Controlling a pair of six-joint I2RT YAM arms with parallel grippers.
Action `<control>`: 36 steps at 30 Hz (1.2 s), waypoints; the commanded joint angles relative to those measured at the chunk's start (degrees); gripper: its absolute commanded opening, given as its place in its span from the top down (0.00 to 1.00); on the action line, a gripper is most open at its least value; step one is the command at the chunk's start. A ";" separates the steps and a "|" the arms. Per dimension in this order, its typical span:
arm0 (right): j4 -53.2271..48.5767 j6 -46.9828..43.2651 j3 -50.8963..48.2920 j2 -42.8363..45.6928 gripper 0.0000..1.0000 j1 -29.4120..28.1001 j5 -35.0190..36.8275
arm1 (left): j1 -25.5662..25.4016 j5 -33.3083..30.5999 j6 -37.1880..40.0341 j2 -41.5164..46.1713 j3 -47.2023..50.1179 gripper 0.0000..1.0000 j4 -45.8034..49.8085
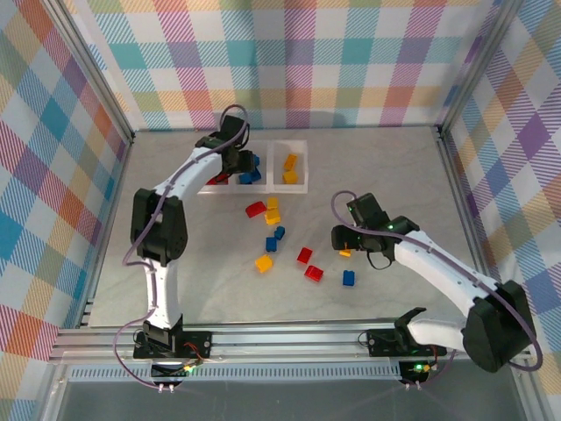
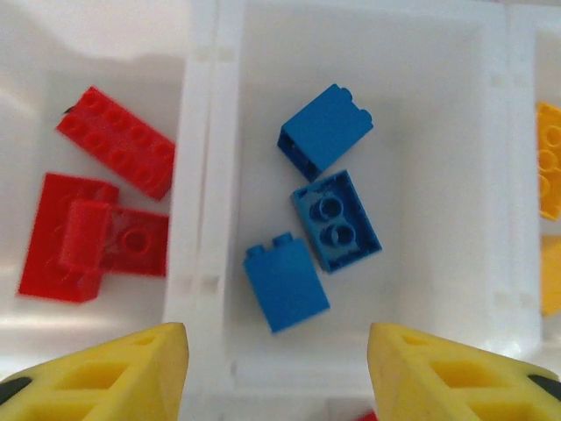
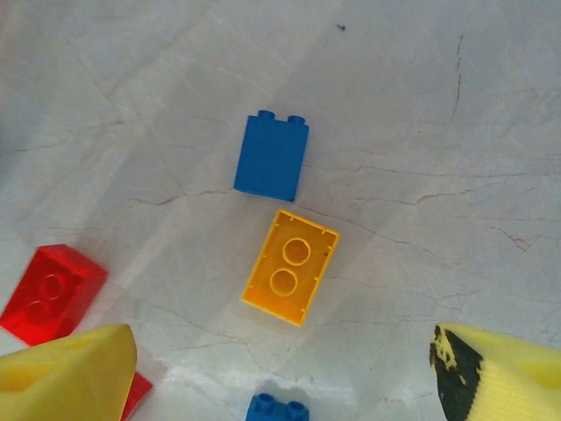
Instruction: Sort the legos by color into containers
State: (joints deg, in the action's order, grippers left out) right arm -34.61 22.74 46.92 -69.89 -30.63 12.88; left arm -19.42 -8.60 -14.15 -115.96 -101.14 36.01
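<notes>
I will next move my right gripper outward past the upside-down yellow lego and lower its open fingers astride the blue lego beyond, as bare table lies at the blue lego's sides.
The containers are a whitish three-compartment tray [image 1: 263, 187]. In the left wrist view red legos [image 2: 114, 153] lie in its left compartment, three blue legos [image 2: 285, 281] in the middle one, and yellow legos [image 2: 550, 171] at the right edge. My left gripper [image 2: 279, 368] hovers open over the middle compartment with nothing between its fingers. My right gripper [image 3: 280, 377] is open above the table, just short of an upside-down yellow lego [image 3: 289, 278], with a blue lego [image 3: 271, 156] beyond it. In the top view the right gripper [image 1: 351, 244] stands over a yellow lego [image 1: 344, 253].
Loose legos lie between the tray and the arms: red [image 1: 255, 209], yellow [image 1: 273, 210], blue [image 1: 275, 239], yellow [image 1: 263, 263], two red [image 1: 308, 264] and blue [image 1: 349, 278]. A red lego [image 3: 51, 292] sits by my right gripper's left finger. Checkered walls enclose the table.
</notes>
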 commanded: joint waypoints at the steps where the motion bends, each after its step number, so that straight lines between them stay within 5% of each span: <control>1: 2.04 0.86 1.91 -4.18 0.14 0.58 0.56 | -0.68 -0.22 -2.53 9.58 6.44 0.44 -0.05; 8: 4.93 -0.95 6.79 -14.46 0.25 0.93 0.25 | -6.37 -1.57 -8.88 24.36 27.56 0.44 -5.72; 16: 7.39 -0.52 10.51 -24.12 0.39 1.46 0.92 | -10.76 -5.29 -11.37 37.35 39.38 0.45 -2.93; 36: 8.28 0.71 14.08 -33.21 0.62 1.47 2.24 | -11.16 -9.15 -9.03 44.64 41.50 0.44 5.39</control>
State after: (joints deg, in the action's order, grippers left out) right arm -27.03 23.20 59.61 -101.54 -29.58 14.13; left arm -30.26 -17.08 -24.18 -72.34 -60.14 39.55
